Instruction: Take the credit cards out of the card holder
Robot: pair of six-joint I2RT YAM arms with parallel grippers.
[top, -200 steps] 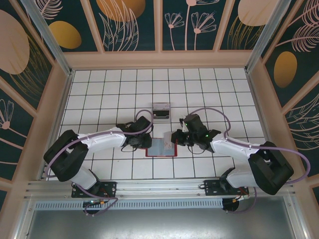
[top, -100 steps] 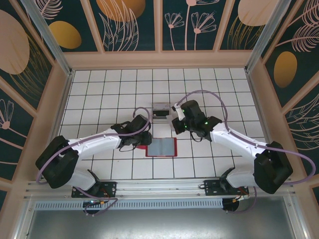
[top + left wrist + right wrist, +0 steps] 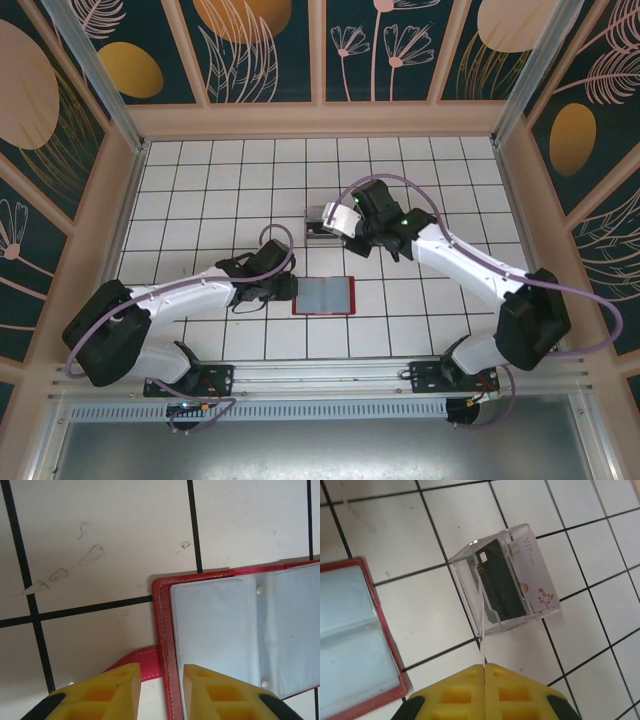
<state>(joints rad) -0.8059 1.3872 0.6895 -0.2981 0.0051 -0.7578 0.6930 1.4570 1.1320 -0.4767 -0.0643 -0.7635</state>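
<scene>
I will move my right gripper outward, turn it, bring it over the white card's compartment (image 3: 316, 212) (image 3: 534, 575) and release, because the credit card still hangs at the clear box's corner.
The card holder (image 3: 325, 295) lies open and flat on the tiles, its red border (image 3: 162, 630) framing grey clear pockets (image 3: 345, 630). My left gripper (image 3: 161, 672) is open a little at its left edge. One yellow finger is over the red tab (image 3: 145, 661), the other over the lining, and neither pinches anything. My right gripper (image 3: 484, 667) is shut on a thin pale credit card (image 3: 342, 216), which I see edge-on (image 3: 483, 647). It hangs at the near corner of the clear box (image 3: 505, 585), which holds a dark card (image 3: 500, 587) and a white card (image 3: 536, 575).
The clear box (image 3: 322, 222) stands on the tiles about two tiles behind the card holder. White tiled floor runs all round, fenced by wooden walls (image 3: 320, 120). The right arm reaches over the middle of the table.
My right gripper has carried the pale card from the card holder's right edge back to the clear box. The left gripper has drawn back a little to the left, jaws slightly wider.
</scene>
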